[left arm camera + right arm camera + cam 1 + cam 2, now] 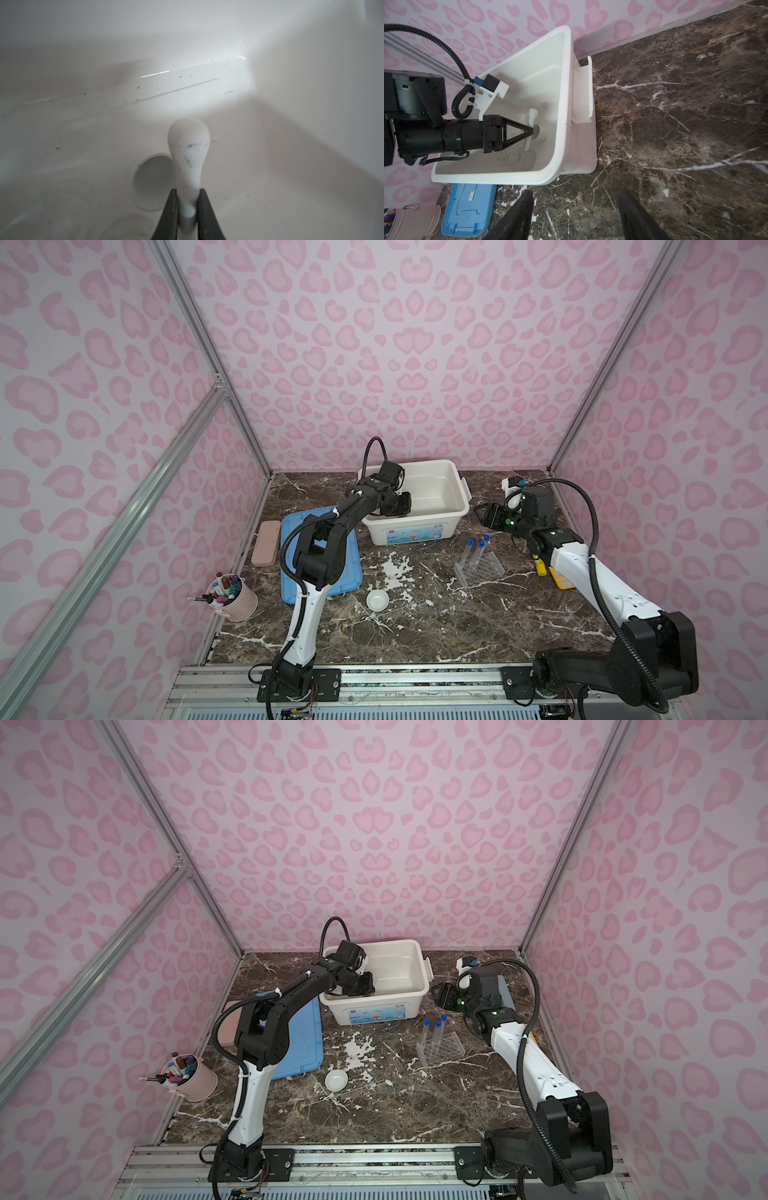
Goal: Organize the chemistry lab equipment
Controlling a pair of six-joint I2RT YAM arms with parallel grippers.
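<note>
The white pestle is already inside the bin, so the left gripper lowers slightly to the bottom of the bin beside the small cup next and releases the pestle's handle.
My left gripper reaches into the white bin and is shut on the thin handle of the white pestle. The right wrist view shows this grip just above the bin floor. A small white cup stands upright beside the pestle. Faint clear glassware also rests in the bin. Three blue-capped test tubes stand in the clear rack on the table. The white dish sits near the table's middle. My right gripper hangs open and empty right of the bin in both top views.
A blue lid lies left of the bin, partly under my left arm. A pink case lies against the left wall. The pink cup of pens stands front left. The yellow calculator shows under my right arm.
</note>
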